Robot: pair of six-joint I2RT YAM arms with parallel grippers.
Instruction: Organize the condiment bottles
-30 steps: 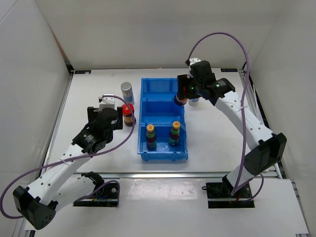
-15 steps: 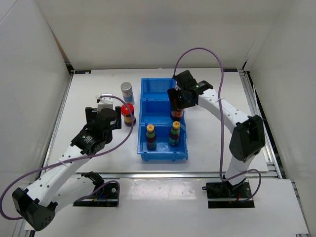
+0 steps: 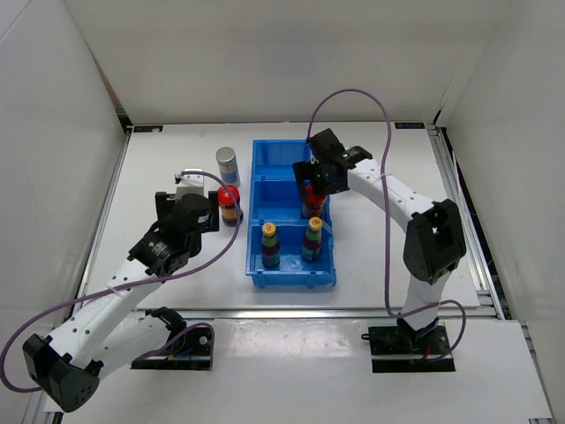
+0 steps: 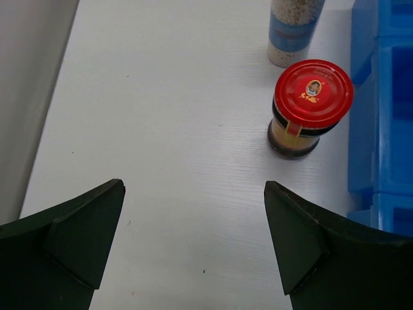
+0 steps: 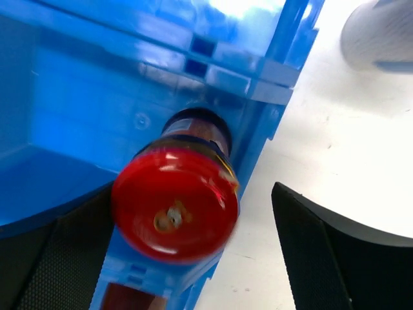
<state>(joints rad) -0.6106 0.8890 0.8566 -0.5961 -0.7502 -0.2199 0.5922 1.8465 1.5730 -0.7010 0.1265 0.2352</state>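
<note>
The tabletop jar's red lid (image 3: 229, 193) is beyond my left gripper's open fingers, which stand short of it. The gripper moves outward and toward the blue bin (image 3: 275, 181) next, then down around the lid.
My right gripper (image 3: 312, 188) hangs over the middle compartment of the blue bin (image 3: 275, 181). Its jaws stand wide open around a red-lidded jar (image 5: 174, 203), which looks blurred and lies by the compartment's right wall, with a clear gap to the right finger (image 5: 335, 258). Two yellow-capped bottles (image 3: 269, 245) (image 3: 312, 238) stand in the front compartment. Left of the bin, another red-lidded jar (image 4: 313, 106) stands on the table, and a silver-capped bottle (image 3: 227, 163) stands behind it. My left gripper (image 4: 193, 245) is open and empty, short of that jar.
A pale cylinder bottle (image 5: 381, 32) stands on the white table just outside the bin's right wall. White walls enclose the table on the left, back and right. The bin's back compartment (image 3: 284, 156) holds nothing.
My right arm lowered the red-lidded jar into the middle compartment, and its jaws have opened. The left arm has not moved.
</note>
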